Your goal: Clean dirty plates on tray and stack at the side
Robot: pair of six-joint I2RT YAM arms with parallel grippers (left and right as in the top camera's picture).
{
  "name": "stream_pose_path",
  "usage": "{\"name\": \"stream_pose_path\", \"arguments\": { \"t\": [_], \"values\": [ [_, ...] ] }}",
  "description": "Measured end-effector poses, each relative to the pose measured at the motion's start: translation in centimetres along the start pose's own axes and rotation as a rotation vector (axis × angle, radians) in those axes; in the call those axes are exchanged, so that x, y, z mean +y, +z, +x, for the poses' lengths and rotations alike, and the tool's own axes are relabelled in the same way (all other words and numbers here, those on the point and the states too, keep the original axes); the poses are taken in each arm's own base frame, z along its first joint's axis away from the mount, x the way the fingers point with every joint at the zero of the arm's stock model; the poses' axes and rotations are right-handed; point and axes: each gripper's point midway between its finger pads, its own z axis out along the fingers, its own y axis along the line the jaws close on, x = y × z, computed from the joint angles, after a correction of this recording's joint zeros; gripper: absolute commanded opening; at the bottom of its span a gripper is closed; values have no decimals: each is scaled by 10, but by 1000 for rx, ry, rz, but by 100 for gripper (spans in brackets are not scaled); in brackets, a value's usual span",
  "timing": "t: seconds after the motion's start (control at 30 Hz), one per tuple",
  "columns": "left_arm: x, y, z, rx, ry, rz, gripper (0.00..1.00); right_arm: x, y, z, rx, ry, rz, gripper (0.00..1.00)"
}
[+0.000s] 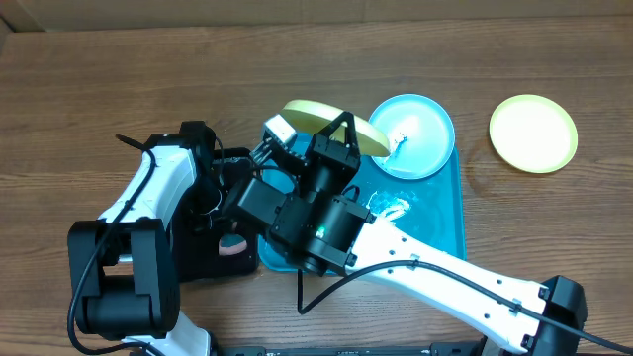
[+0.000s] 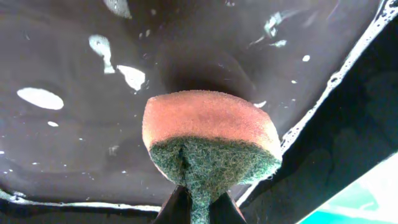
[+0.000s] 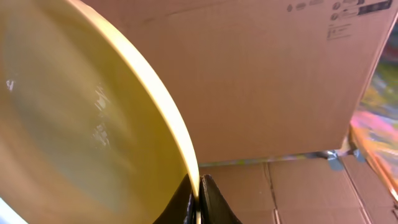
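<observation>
The right gripper needs to swing past the light blue plate (image 1: pixel 413 133), turn the plate it has flatter and lower it onto the second yellow-green plate, because that matching plate is off the tray.
My right gripper (image 1: pixel 341 133) is shut on the rim of a pale yellow-green plate (image 1: pixel 321 119) and holds it tilted in the air above the left end of the turquoise tray (image 1: pixel 445 222). In the right wrist view the plate (image 3: pixel 74 124) fills the left side, its edge pinched between the fingers (image 3: pixel 198 202). A light blue plate (image 1: pixel 413 133) with whitish smears lies on the tray's far end. A second yellow-green plate (image 1: pixel 533 133) lies on the table to the right. My left gripper (image 2: pixel 193 208) is shut on an orange-and-green sponge (image 2: pixel 208 134), which also shows in the overhead view (image 1: pixel 234 247).
The sponge hangs over a wet black tray (image 2: pixel 74 143) left of the turquoise tray, whose corner shows in the left wrist view (image 2: pixel 364 199). White foam patches lie on the turquoise tray (image 1: pixel 391 210). Cardboard boxes (image 3: pixel 280 81) stand beyond the table.
</observation>
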Motion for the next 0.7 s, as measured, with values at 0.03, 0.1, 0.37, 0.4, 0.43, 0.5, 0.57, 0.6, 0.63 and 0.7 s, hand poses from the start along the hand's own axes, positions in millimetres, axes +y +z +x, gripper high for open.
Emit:
{"name": "stream_pose_path", "arguments": {
  "t": [0.03,0.1,0.37,0.4,0.43,0.5,0.57,0.6,0.63,0.7],
  "values": [
    [0,0,0,0,2,0,4,2,1,0,-2,1,-11,4],
    [0,0,0,1,5,0,5,4,2,0,-1,6,-26,4],
    [1,0,3,13,20,-4,4,8,14,6,24,96,-66,4],
    [1,0,3,14,20,-5,4,11,17,7,29,113,-89,4],
    [1,0,4,15,19,-5,4,16,21,9,36,126,-122,4],
    [1,0,3,14,20,-5,4,20,26,17,61,117,-148,4],
    [1,0,4,15,19,-5,4,19,30,26,88,116,-140,4],
    [1,0,3,14,20,-5,4,21,32,25,88,136,-158,4],
    [1,0,3,12,20,-4,5,23,33,26,90,145,-173,4],
    [1,0,3,12,20,-4,4,23,31,33,108,135,-169,4]
  ]
}}
